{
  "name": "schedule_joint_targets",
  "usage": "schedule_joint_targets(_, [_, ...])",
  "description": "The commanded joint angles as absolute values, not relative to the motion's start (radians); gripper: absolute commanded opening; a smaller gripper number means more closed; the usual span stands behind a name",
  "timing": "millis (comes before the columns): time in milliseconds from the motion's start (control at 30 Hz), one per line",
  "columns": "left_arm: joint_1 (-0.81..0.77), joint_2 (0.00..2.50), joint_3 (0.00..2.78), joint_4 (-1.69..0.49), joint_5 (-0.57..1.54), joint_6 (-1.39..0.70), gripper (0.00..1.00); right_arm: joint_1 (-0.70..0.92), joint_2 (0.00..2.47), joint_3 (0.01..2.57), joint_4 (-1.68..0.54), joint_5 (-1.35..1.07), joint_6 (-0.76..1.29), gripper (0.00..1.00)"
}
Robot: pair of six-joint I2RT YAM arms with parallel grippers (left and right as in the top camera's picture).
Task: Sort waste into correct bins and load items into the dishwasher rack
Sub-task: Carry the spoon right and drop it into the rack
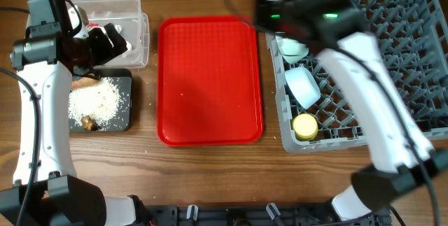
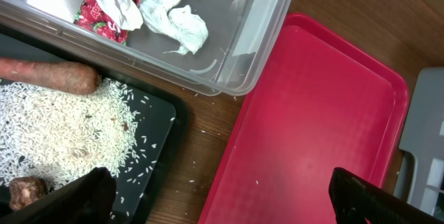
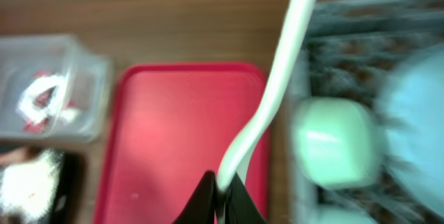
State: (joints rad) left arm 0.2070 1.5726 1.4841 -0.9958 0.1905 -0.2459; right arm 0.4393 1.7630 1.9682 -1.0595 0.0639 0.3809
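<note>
The white spoon (image 3: 277,78) in my right gripper goes back and down to the rack's empty wires beside the blue bowl next, and my gripper releases it there.
My right gripper (image 3: 223,186) is shut on the white spoon (image 3: 277,78) and holds it above the rack's left edge, beside the green bowl (image 3: 326,141). In the overhead view the right gripper (image 1: 269,8) is over the grey rack (image 1: 413,51), which holds the green bowl (image 1: 290,46), blue bowl (image 1: 302,86) and yellow cup (image 1: 305,126). My left gripper (image 2: 229,203) is open and empty above the black tray (image 2: 163,134), which holds rice (image 2: 55,134), the carrot stick (image 2: 48,77) and the brown lump (image 2: 24,191). The clear tub (image 2: 236,64) holds white paper (image 2: 177,19) and the red wrapper (image 2: 97,16). The plate is not clearly seen.
The flat red serving tray (image 1: 210,79) lies between the bins and the rack, with a few stray rice grains on it and on the wood beside it. The right arm stretches across the rack's front half.
</note>
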Motion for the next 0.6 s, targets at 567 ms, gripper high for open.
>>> schedule_joint_targets(567, [0.212,1.571,1.494,-0.996,0.188,-0.241,1.0,-0.017,1.696,1.603,-1.346,0.141,1.232,0.04])
